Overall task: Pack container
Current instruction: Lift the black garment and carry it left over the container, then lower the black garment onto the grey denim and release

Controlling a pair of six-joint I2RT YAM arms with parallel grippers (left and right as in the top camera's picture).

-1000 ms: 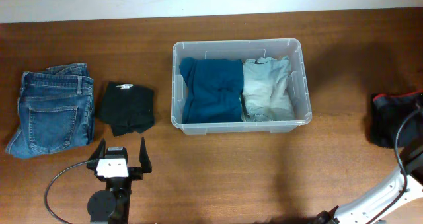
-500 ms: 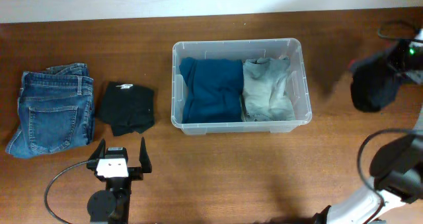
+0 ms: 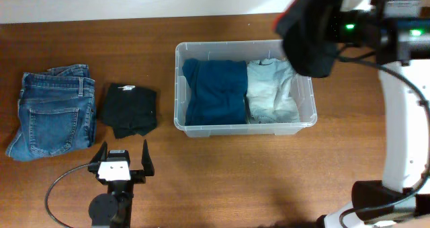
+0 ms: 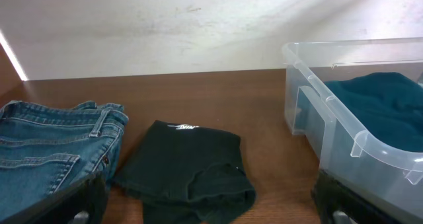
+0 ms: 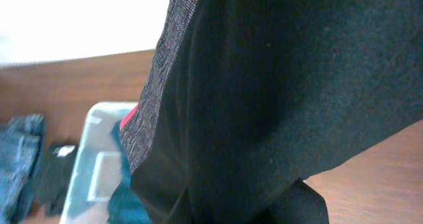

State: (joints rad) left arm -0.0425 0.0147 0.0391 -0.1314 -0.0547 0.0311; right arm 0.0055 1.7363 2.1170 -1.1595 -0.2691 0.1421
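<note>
The right gripper moves across and down next and releases over the light grey garment, since the garment lies below and to the left in the overhead view.
The clear plastic container sits mid-table and holds a folded teal garment on its left and a light grey garment on its right. It also shows in the left wrist view. My right gripper is shut on a black garment with a red trim, holding it high over the container's far right corner. That garment fills the right wrist view and hides the fingers. My left gripper is open and empty near the front edge, in front of a folded black garment.
Folded blue jeans lie at the far left, next to the black garment, and show in the left wrist view. A white wall runs along the table's back edge.
My right arm has swung from the table's right side up and leftward, carrying the black garment over the container's right end. The left arm has not moved.
</note>
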